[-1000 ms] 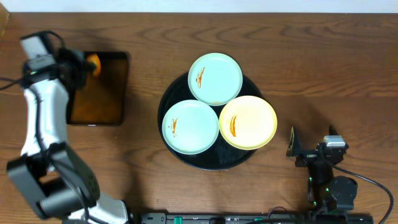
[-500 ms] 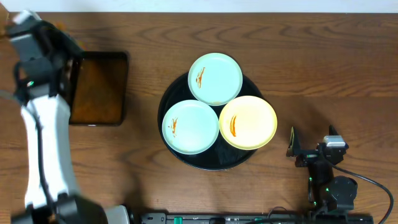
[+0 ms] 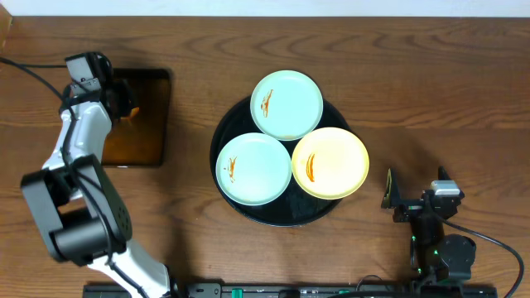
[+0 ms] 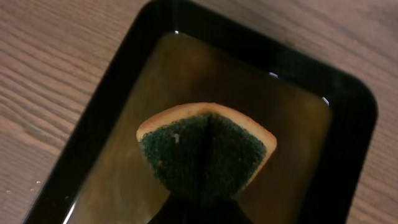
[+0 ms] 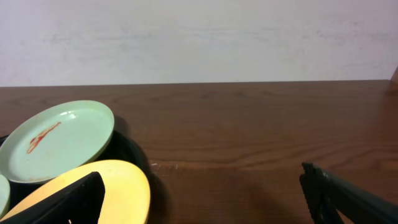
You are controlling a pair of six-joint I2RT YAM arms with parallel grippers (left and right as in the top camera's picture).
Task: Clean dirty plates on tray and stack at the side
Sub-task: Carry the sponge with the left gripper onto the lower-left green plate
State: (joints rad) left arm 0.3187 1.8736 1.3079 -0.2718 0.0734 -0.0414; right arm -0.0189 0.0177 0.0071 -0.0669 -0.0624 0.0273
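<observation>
The robot's left gripper will next move up, then to the right in the overhead view and down to release the sponge on the front mint-blue plate [image 3: 258, 171], because that plate is smeared.
Three dirty plates lie on the round black tray [image 3: 248, 213]: a mint-blue plate [image 3: 286, 104] at the back, a second mint-blue plate [image 3: 253, 169] at the front left and a yellow plate [image 3: 330, 162] at the front right, each with an orange-red smear. My left gripper [image 3: 124, 103] is over the small rectangular tray [image 3: 149, 132], shut on a folded sponge [image 4: 206, 149] with a green scrub face and yellow edge. My right gripper [image 3: 414, 199] is open and empty, held above the table right of the round tray. Its view shows the yellow plate [image 5: 118, 186] and back plate [image 5: 62, 140].
The small rectangular black tray [image 4: 348, 155] has a brownish inside and sits on the wooden table at the left. A pale wall [image 5: 199, 37] runs behind the table's far edge.
The left arm came down over the small tray; it holds the sponge now a little lower than a second ago. The right arm has not moved.
</observation>
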